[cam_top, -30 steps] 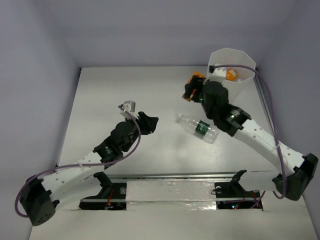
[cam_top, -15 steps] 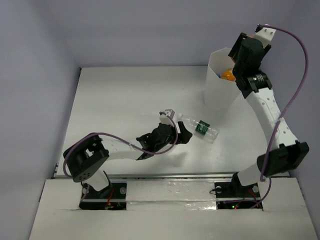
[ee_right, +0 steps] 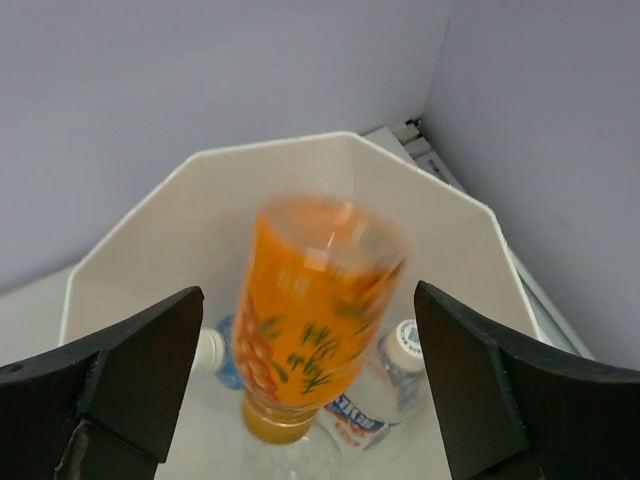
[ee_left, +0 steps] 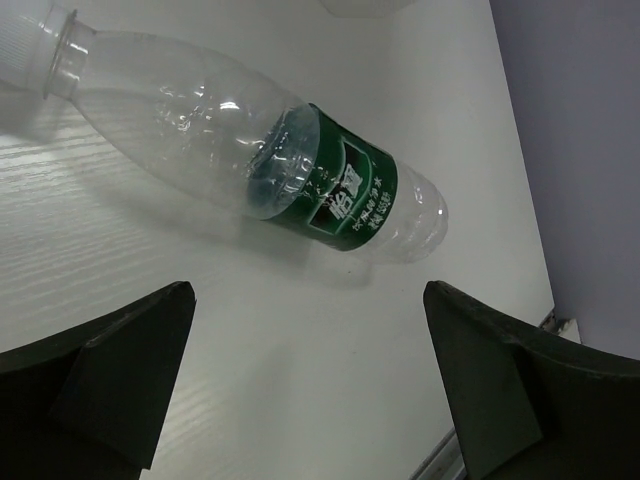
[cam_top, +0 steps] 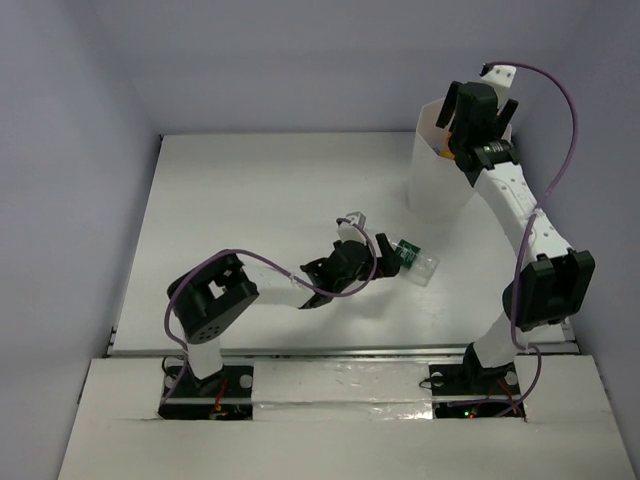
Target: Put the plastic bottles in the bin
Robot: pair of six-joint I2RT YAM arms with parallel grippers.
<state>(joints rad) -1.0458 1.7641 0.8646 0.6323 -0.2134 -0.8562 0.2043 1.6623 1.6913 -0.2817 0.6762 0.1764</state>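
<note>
My left gripper will next go outward to the bottle and close around its middle at the green label.
A clear plastic bottle with a green label lies on its side on the table, cap to the upper left; it also shows in the top view as the green-label bottle. My left gripper is open just short of it, nothing between the fingers. My right gripper hangs open above the white bin. An orange-filled bottle, blurred and cap down, is loose between the fingers, inside the bin's mouth. Two clear bottles lie at the bin's bottom, one white-capped and one blue-labelled.
The bin stands at the table's back right, close to the right wall. The table's near edge rail runs just past my left gripper's right finger. My left arm's elbow is folded low at the front left.
My right gripper opened above the bin and let go of the orange bottle, which is dropping in. My left gripper reached right to the green-label bottle and opened wide.
</note>
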